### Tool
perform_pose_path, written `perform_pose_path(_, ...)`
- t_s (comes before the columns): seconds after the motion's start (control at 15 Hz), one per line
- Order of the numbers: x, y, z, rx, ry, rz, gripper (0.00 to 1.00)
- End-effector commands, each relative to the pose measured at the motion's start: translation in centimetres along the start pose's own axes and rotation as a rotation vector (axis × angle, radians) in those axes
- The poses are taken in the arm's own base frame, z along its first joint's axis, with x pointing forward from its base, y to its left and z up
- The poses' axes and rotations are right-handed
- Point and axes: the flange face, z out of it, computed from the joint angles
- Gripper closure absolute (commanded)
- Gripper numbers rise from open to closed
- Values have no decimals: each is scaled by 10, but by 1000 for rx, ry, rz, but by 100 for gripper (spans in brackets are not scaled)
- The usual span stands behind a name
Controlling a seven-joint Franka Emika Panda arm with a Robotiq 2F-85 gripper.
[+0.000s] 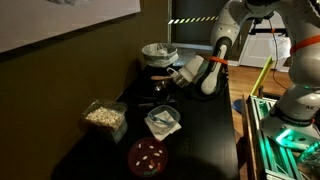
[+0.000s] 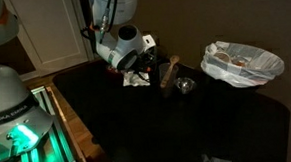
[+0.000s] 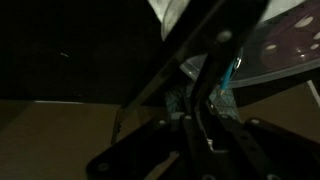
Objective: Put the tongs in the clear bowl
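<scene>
My gripper holds the tongs, still short of the clear bowl's rim. The bowl is between my gripper and the dark red plate, so next my gripper should carry them over its open top (image 3: 172,14) and release.
My gripper (image 1: 163,84) hangs over the back of the black table; it also shows in an exterior view (image 2: 150,63). In the wrist view the gripper (image 3: 205,135) is shut on the dark tongs (image 3: 205,60), whose two arms run up and away from the jaws. The tongs show as a dark upright shape in an exterior view (image 2: 169,72). The clear bowl (image 1: 162,122), with white inside, sits in front of the gripper. It shows beyond the jaws in the wrist view (image 3: 228,92) and beside the gripper in an exterior view (image 2: 135,80).
A dark red round plate (image 1: 148,156) lies near the table's front; its rim shows in the wrist view (image 3: 290,45). A clear tub of pale food (image 1: 104,116) stands nearby. A plastic-lined bin (image 1: 158,52) sits at the back and shows in the exterior view (image 2: 243,64).
</scene>
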Motion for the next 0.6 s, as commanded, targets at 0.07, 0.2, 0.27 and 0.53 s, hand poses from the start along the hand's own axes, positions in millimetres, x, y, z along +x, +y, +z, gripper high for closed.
perform_pose_path(0.07, -17, -12, -11, 48, 92, 45, 97)
perform_pose_path(0.2, -20, -19, -17, 57, 132, 35, 97)
perform_pose_path(0.27, -19, -20, -23, 51, 159, 26, 97)
perform_pose_path(0.53, -15, -27, -37, -8, 233, -31, 97)
